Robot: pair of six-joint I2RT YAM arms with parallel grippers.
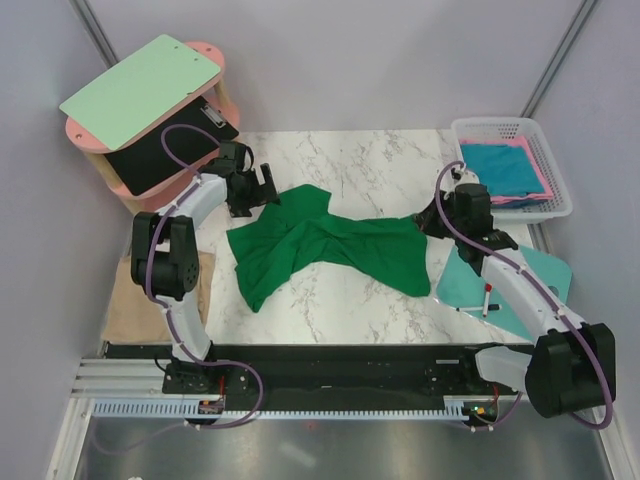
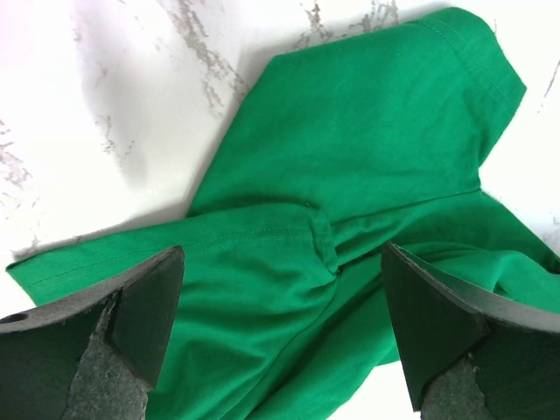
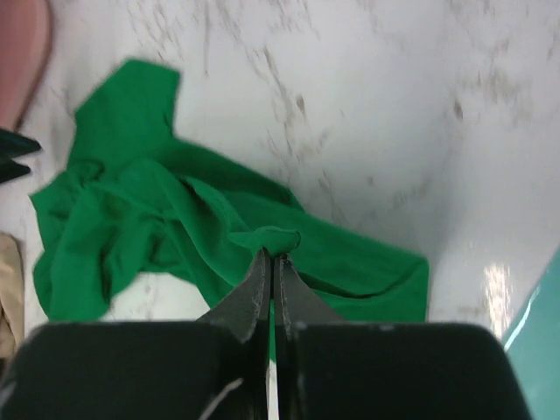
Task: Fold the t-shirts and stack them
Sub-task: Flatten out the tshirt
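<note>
The left gripper moves outward next, to the right in the top view and down onto the sleeve's stool-side corner [image 1: 283, 196] [image 2: 285, 72], since that lies beyond the open fingers.
A green t-shirt [image 1: 330, 245] lies crumpled and partly spread on the marble table. It fills the left wrist view [image 2: 350, 201] and shows in the right wrist view [image 3: 175, 227]. My left gripper [image 1: 250, 190] is open just above the shirt's left sleeve, one finger [image 2: 140, 306] on each side of a seam. My right gripper [image 1: 432, 218] is shut on a pinch of the shirt's right edge [image 3: 273, 238]. Folded teal-blue [image 1: 500, 168] and pink [image 1: 541, 180] shirts lie in the basket. A tan shirt [image 1: 125, 300] lies at the table's left edge.
A white basket [image 1: 560, 180] stands at the back right. A mint-teal board [image 1: 545, 270] with a marker [image 1: 487, 298] on it lies under the right arm. A pink stool [image 1: 110, 165] with a pale green clipboard [image 1: 140, 88] and a black one stands at the back left.
</note>
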